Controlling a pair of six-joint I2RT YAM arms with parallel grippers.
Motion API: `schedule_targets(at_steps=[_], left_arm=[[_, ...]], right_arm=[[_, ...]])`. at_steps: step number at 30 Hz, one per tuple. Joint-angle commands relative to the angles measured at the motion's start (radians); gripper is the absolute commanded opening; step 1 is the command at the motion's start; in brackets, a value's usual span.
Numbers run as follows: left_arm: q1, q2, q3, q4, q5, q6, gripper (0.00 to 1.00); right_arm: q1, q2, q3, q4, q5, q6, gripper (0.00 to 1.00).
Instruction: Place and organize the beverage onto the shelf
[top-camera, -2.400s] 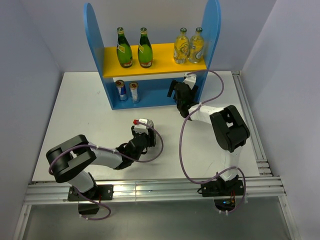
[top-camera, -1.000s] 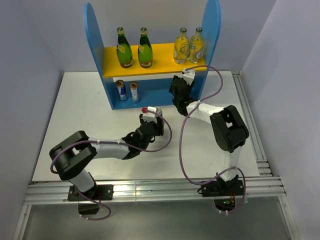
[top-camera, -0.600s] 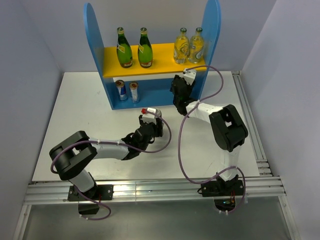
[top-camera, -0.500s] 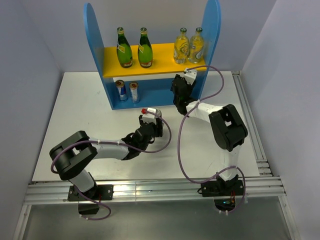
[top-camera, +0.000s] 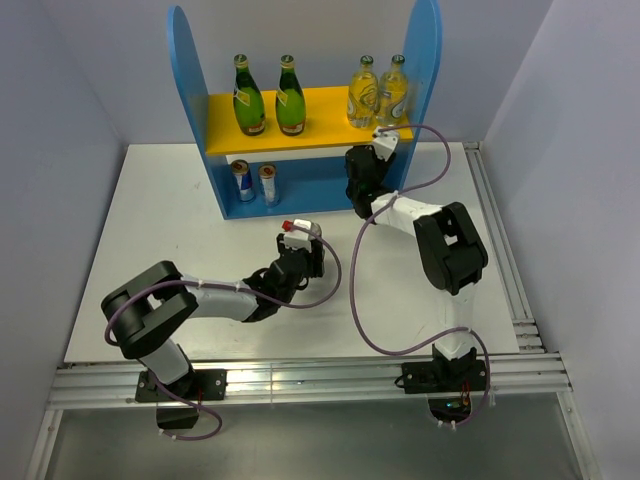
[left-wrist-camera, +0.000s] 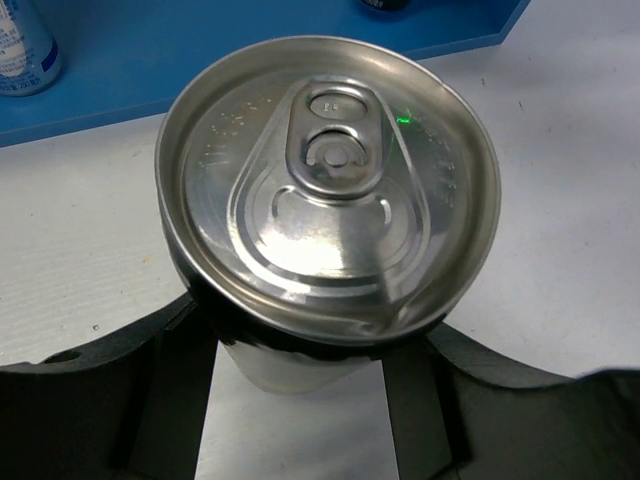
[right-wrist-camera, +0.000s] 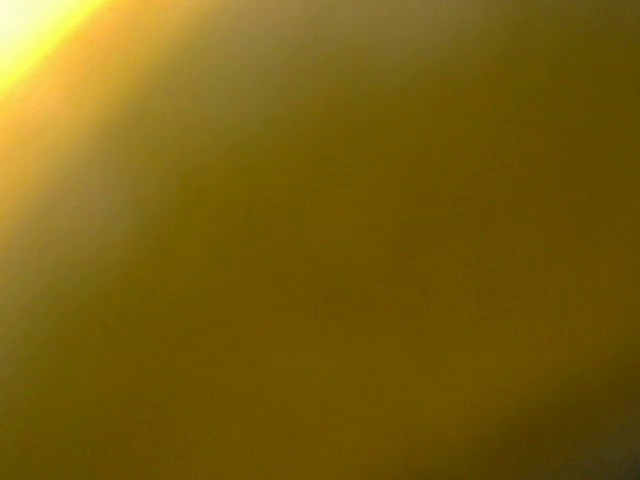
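Note:
The lower level's bare part (top-camera: 332, 190) (left-wrist-camera: 310, 16) beside the slim cans is outward of my left gripper. My left gripper should next carry the dark can outward onto it and release it.
The blue shelf (top-camera: 185, 60) carries two green bottles (top-camera: 249, 101) and two pale yellow bottles (top-camera: 378, 93) on its yellow board. Two slim silver-blue cans (top-camera: 254, 182) stand on the lower tier. My left gripper (top-camera: 305, 258) is raised above the table in front of the shelf, shut on a dark can (left-wrist-camera: 330, 190) with a silver top, which is upright between its black fingers (left-wrist-camera: 165, 400). My right gripper (top-camera: 360, 182) reaches into the lower tier under the yellow board, its jaws hidden. The right wrist view is only a yellow-brown blur.
In the left wrist view the shelf's blue base (left-wrist-camera: 200, 60) lies just ahead, with a silver-blue can (left-wrist-camera: 20, 45) at far left and a dark thing (left-wrist-camera: 385, 4) at the top edge. Grey walls enclose the white table (top-camera: 150, 230).
The right gripper has pushed a little farther in under the yellow board. The left gripper moved right toward the shelf with its can earlier and has held nearly still over the last second.

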Motion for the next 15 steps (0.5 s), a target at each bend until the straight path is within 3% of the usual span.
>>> schedule_targets(at_steps=[1, 3, 5, 6, 8, 9, 14, 15], left_arm=[[0.002, -0.012, 0.012, 0.129, -0.012, -0.013, 0.0], [0.002, -0.012, 0.009, 0.135, -0.01, -0.013, 0.0], [0.002, -0.012, 0.007, 0.138, -0.01, -0.013, 0.0], [0.002, -0.013, 0.007, 0.136, -0.009, -0.014, 0.0], [0.002, -0.012, 0.004, 0.143, -0.007, -0.019, 0.0], [0.002, -0.013, 0.003, 0.146, -0.007, -0.018, 0.0], [0.002, -0.015, -0.001, 0.147, -0.007, -0.019, 0.0], [0.002, -0.015, -0.001, 0.147, -0.009, -0.019, 0.0]], right_arm=[[-0.015, 0.025, 0.054, 0.015, 0.004, 0.006, 0.0], [-0.016, 0.029, 0.069, -0.015, -0.005, 0.011, 0.04], [-0.018, 0.034, 0.082, -0.03, -0.007, 0.009, 0.18], [-0.018, 0.035, 0.085, -0.036, -0.008, 0.009, 0.31], [-0.018, 0.038, 0.095, -0.054, -0.011, 0.012, 0.41], [-0.018, 0.038, 0.097, -0.059, -0.011, 0.012, 0.51], [-0.018, 0.041, 0.108, -0.082, -0.01, 0.014, 0.64], [-0.018, 0.043, 0.109, -0.085, -0.01, 0.015, 0.71]])
